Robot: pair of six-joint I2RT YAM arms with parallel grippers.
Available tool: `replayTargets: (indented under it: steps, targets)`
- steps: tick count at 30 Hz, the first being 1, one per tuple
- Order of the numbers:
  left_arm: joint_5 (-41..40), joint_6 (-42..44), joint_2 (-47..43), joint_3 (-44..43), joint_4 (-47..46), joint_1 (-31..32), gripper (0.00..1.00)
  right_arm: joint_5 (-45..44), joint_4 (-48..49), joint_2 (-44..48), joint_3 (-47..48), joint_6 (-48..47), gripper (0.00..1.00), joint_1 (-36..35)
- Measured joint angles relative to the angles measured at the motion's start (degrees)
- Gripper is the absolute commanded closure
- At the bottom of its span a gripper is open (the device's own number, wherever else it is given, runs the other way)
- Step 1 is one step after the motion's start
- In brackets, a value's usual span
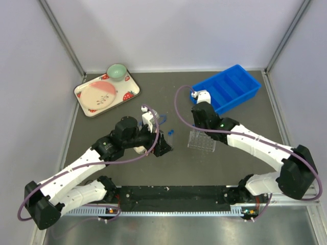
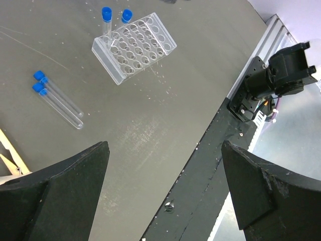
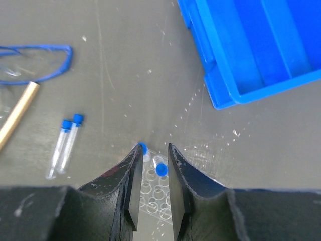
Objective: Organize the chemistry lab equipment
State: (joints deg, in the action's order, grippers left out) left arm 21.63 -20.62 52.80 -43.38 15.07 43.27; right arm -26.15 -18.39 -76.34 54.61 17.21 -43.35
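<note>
My left gripper moves outward and down next, turning, onto the glass body of the tube nearer the stick [image 3: 17, 113], because the tube lies slanted to the open fingers.
A clear plastic tube rack [image 1: 202, 142] [image 2: 134, 47] [image 3: 155, 193] lies mid-table. Two blue-capped tubes [image 2: 106, 14] [image 2: 126, 16] stand in its far holes. My right gripper [image 3: 153, 150] hovers straight over the rack, jaws slightly apart. One standing tube's cap [image 3: 161, 169] shows between the fingers with a gap on its left side; the other cap [image 3: 143, 148] peeks out beside the left finger. Two more tubes [image 2: 57, 98] [image 3: 65, 145] [image 1: 171, 132] lie side by side on the table. My left gripper [image 2: 165, 145] [image 1: 162, 148] is wide open and empty, near them. A wooden stick [image 3: 17, 113] lies further left.
A blue compartment bin [image 1: 232, 89] [image 3: 261, 45] sits at the back right, close behind the rack. The strawberry-print tray [image 1: 84, 104] with a pink plate and a green bowl [image 1: 117, 72] is at the back left. A clear blue-rimmed item [image 3: 35, 50] lies near the stick.
</note>
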Motion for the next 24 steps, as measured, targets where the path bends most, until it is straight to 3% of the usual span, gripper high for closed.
replayTargets:
  steps: [6,16,24]
  targets:
    - [-3.72,-0.17,3.58,0.0,0.04,0.0,0.01,-0.66,-3.96,4.79,5.66,-0.96,0.73,-4.09]
    - [-15.67,-6.12,21.35,-2.34,3.1,0.02,0.16,-3.98,-13.92,12.92,11.85,-2.14,0.7,-14.08]
    - [-22.25,-10.25,31.04,-4.9,2.8,0.09,0.39,-6.21,-18.43,21.64,7.76,-0.92,0.69,-14.73]
